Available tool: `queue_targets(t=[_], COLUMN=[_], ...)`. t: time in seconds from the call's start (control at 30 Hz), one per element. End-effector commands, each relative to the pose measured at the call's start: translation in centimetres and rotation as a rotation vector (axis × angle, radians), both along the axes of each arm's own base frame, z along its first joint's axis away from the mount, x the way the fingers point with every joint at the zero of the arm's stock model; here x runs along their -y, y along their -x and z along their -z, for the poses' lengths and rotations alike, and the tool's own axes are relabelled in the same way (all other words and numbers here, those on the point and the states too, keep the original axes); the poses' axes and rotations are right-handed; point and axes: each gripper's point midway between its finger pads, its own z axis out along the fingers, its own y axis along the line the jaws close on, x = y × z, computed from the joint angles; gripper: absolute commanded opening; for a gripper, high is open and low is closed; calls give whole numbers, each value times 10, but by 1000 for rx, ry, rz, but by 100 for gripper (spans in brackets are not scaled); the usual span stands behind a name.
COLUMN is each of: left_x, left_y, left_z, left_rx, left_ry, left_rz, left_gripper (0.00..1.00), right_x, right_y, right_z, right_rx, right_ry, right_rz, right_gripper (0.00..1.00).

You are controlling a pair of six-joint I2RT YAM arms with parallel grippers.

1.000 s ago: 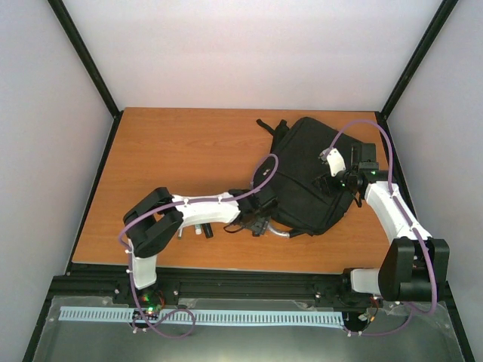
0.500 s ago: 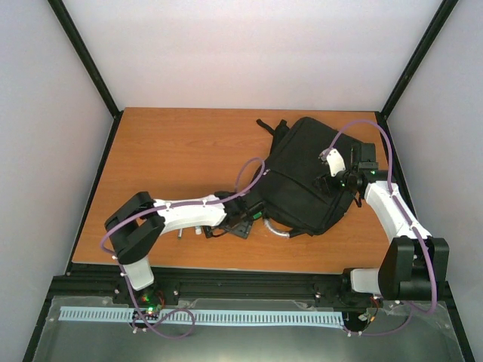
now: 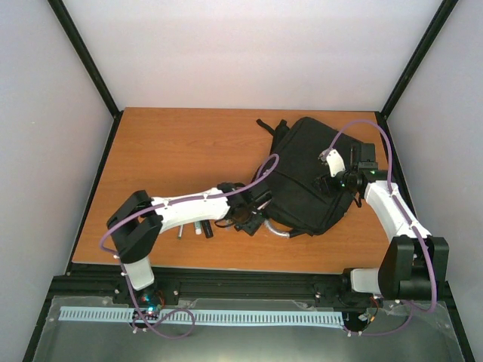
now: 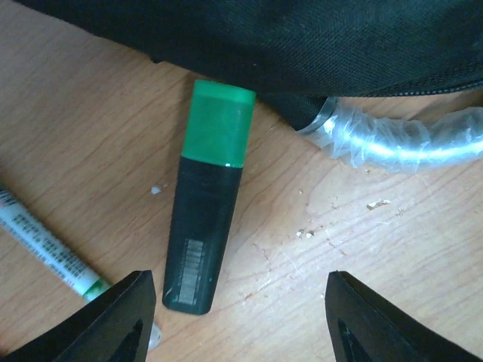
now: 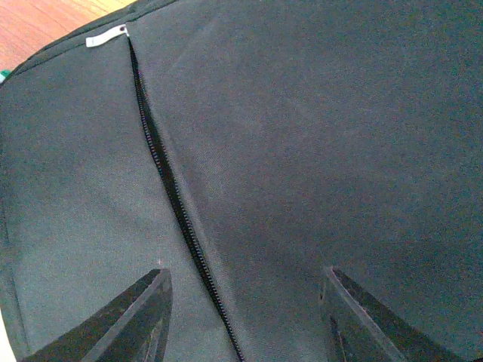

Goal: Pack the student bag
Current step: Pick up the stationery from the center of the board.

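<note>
The highlighter's black body (image 4: 202,232) is below my left gripper and to its left in the wrist view, so I will lower my open fingers that way around it.
The black student bag (image 3: 309,177) lies at the right of the table, its grey-silver handle loop (image 3: 281,232) at its near edge. My left gripper (image 3: 253,219) hovers open just off the bag's near-left edge. In the left wrist view the gripper (image 4: 240,275) stands over bare wood. A dark highlighter with a green cap (image 4: 210,204) lies just inside its left finger and points at the bag (image 4: 302,38). My right gripper (image 3: 333,179) is open and empty over the bag. In the right wrist view this gripper (image 5: 247,273) straddles fabric beside a zip seam (image 5: 170,188).
A white pen with green print (image 4: 45,249) lies on the wood left of the highlighter and also shows by the left forearm (image 3: 193,228). The plastic-wrapped handle loop (image 4: 407,143) curves out from under the bag. Black straps (image 3: 270,127) trail off the bag's far-left corner.
My left arm drew its gripper back left, then moved it right again toward the bag's near edge. The right arm and the bag have not moved.
</note>
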Motion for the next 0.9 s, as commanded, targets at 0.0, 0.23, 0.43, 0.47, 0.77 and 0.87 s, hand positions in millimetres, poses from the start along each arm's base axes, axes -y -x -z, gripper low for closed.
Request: queue_targets(t=[0.0,0.23,0.43,0.47,0.77,0.87], left_x=[4,8,9,9,8,12], left_y=[-4,-15,-19,-20,-30,-30], left_z=[11,23,27,26,32,34], left_rx=[-28,-23,-17,-10,-38,-65], left_ry=[-72,-129,-140,-144,-124,-95], left_rz=[98,99,98,96,89,96], left_gripper=[62,60,60,60,78,70], right_x=[-3,-3,-4,-3,-4,-4], right_y=[3,3,4,4,4,4], right_z=[3,5,6,6,8,8], right_rx=[-14,-23,-27,-28,-37,-38], right_ry=[-13,-21,-24,-24,-29,-29], right_rz=[-16,-19,-23,-22,-24,-25], right_gripper=[54,54,54,54,54,54])
